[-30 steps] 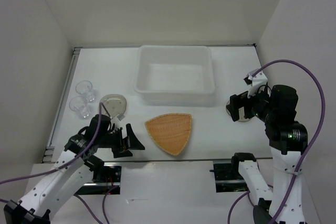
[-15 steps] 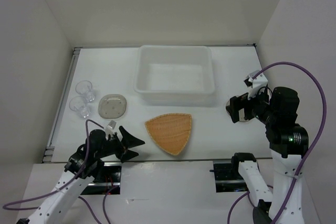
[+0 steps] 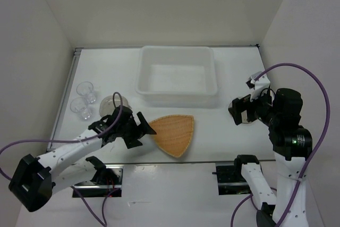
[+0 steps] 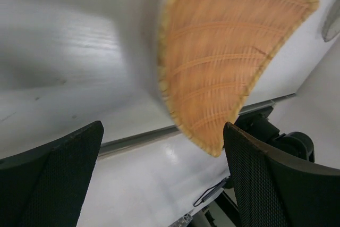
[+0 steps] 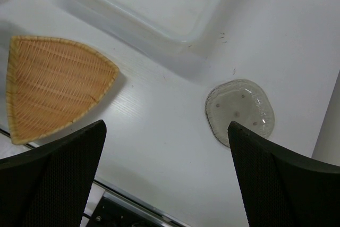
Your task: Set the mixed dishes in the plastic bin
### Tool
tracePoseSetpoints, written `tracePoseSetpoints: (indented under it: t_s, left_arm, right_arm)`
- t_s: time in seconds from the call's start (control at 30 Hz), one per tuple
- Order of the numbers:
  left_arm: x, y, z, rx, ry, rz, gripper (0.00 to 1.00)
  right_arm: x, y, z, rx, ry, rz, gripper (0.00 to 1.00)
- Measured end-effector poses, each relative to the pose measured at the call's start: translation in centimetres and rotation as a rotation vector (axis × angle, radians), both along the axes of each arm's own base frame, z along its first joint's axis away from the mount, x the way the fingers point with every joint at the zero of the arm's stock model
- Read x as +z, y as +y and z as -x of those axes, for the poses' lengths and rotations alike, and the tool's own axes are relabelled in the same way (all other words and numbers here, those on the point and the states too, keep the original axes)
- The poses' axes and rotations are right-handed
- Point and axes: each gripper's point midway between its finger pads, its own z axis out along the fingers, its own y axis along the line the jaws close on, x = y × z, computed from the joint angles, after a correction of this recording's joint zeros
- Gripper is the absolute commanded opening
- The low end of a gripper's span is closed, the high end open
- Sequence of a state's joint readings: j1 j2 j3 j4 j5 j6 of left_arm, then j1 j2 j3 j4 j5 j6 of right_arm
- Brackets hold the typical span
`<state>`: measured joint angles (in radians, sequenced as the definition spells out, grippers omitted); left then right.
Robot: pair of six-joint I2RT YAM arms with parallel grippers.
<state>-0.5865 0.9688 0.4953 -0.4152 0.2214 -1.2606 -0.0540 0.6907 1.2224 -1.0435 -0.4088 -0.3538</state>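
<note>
The closest rim of the tray [image 3: 172, 133] is lower and toward the right in the top view, so my left gripper should lower and shift that way next, onto that rim.
The orange woven tray [image 3: 172, 133] lies on the table in front of the white plastic bin [image 3: 177, 77], which holds nothing. My left gripper [image 3: 144, 134] is open and empty at the tray's left edge. In the left wrist view the tray [image 4: 228, 62] lies ahead of the open left gripper [image 4: 162, 131], not between the jaws. Two clear tumbler cups [image 3: 85, 89] [image 3: 79, 107] stand at the far left. A grey saucer [image 3: 108, 102] beside them is partly hidden by my left arm. My right gripper [image 3: 239, 111] is open and empty, raised above a second saucer [image 5: 240, 111].
The bin's near wall [image 5: 133, 30] stands between tray and back of the table. The tray also shows in the right wrist view [image 5: 53, 89]. White walls close in left, right and back. The table's front edge and metal rail [image 4: 138, 142] run just in front of the tray.
My left arm has swung forward and right from the front edge, bringing its open gripper up to the tray's left edge. The right arm has barely moved.
</note>
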Motion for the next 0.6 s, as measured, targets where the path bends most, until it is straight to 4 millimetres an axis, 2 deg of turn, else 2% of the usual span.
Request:
tracePoseSetpoints:
  t_s: [0.1,0.43,0.6]
  left_arm:
    - [0.4,-1.2,-1.1,-0.018,-0.042,0.008,1.00]
    - [-2.9,-4.8,-0.6,-0.108,0.018,-0.027,1.00]
    - [-3.4,-6.6,-1.3,-0.125,0.020,0.002,1.00]
  right_arm:
    - [0.2,0.0,0.2,0.001,-0.010,0.001,1.00]
    - [0.8,0.0,1.0,-0.003,-0.049,0.004,1.00]
    - [0.8,-0.1,1.0,-0.008,-0.053,0.005,1.00]
